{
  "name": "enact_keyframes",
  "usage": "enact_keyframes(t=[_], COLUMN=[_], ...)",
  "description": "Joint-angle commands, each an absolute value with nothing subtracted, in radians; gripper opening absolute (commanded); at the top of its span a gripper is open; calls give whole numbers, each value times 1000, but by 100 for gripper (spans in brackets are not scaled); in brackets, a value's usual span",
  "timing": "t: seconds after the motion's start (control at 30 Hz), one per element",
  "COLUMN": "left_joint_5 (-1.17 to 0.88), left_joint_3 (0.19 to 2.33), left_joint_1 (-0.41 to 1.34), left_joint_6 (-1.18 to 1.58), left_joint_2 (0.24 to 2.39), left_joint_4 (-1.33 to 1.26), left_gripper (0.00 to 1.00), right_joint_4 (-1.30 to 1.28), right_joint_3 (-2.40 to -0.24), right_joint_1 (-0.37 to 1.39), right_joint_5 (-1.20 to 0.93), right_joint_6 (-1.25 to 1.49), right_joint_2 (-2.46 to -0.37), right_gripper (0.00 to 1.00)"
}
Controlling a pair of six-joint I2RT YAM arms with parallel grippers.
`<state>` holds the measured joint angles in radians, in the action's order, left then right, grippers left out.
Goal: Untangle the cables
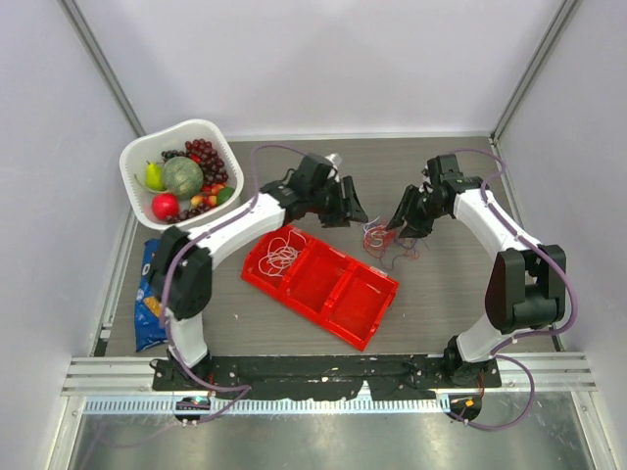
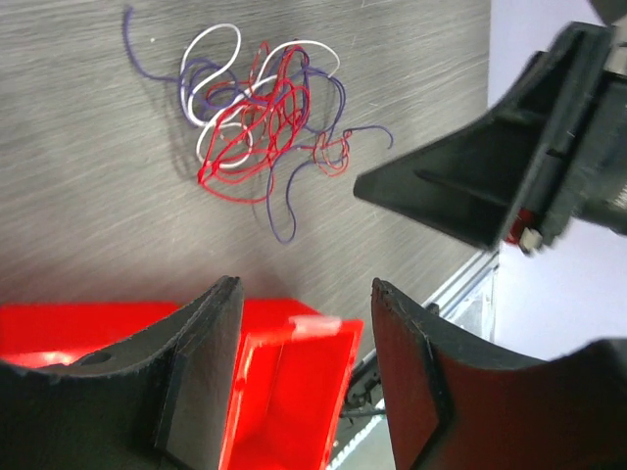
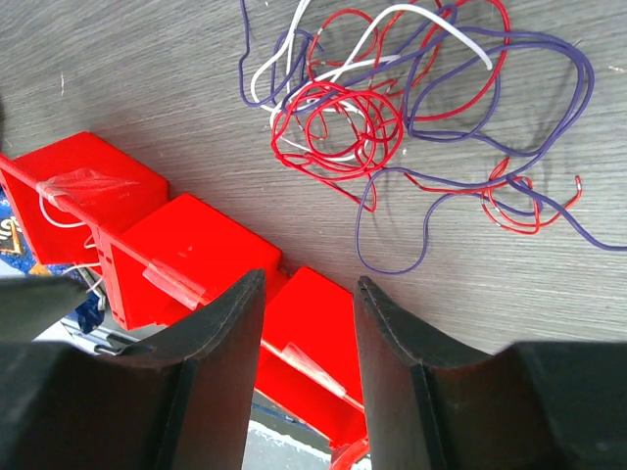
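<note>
The left gripper moves down onto the red cable's loops at the tangle's tray-side edge next.
A tangle of thin red, white and purple cables (image 1: 384, 240) lies on the table between my two grippers, right of the red tray (image 1: 343, 294). It shows in the left wrist view (image 2: 260, 122) and in the right wrist view (image 3: 392, 108). A separate white cable (image 1: 282, 253) lies in the tray's left compartment. My left gripper (image 1: 351, 211) is open and empty, above the table just left of the tangle (image 2: 306, 289). My right gripper (image 1: 400, 223) is open and empty just right of the tangle (image 3: 310, 282).
A white basket (image 1: 132, 157) of fruit stands at the back left. A blue snack packet (image 1: 149, 294) lies at the left edge. The tray also shows under both wrists, in the left wrist view (image 2: 284, 392) and the right wrist view (image 3: 186, 245). Walls enclose the table.
</note>
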<state>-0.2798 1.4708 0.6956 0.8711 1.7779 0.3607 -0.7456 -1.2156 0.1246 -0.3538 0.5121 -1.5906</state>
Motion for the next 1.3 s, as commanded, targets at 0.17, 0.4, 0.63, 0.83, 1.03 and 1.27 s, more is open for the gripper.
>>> enact_keyframes(t=[0.17, 0.4, 0.63, 0.83, 1.03, 1.27], left_joint_5=[-281, -265, -343, -354, -342, -327], left_joint_3=[1811, 1844, 1887, 2083, 2141, 2184], left_joint_1=[770, 772, 772, 772, 772, 772], left_joint_6=[617, 479, 437, 417, 416, 405], left_joint_2=[2049, 2115, 2219, 2333, 2381, 2414], left_joint_4=[581, 581, 537, 641, 641, 663], left_gripper=[58, 55, 68, 63, 58, 51], right_joint_4=[-733, -778, -795, -810, -841, -831], right_joint_3=[-1190, -1198, -1210, -1242, -1282, -1290], right_joint_1=[124, 115, 101, 97, 55, 43], right_joint_5=[-313, -291, -287, -305, -311, -330], right_joint_6=[535, 489, 494, 499, 457, 443], right_joint_2=[-1574, -1594, -1618, -1629, -1643, -1663], right_gripper=[46, 43, 43, 45, 45, 45])
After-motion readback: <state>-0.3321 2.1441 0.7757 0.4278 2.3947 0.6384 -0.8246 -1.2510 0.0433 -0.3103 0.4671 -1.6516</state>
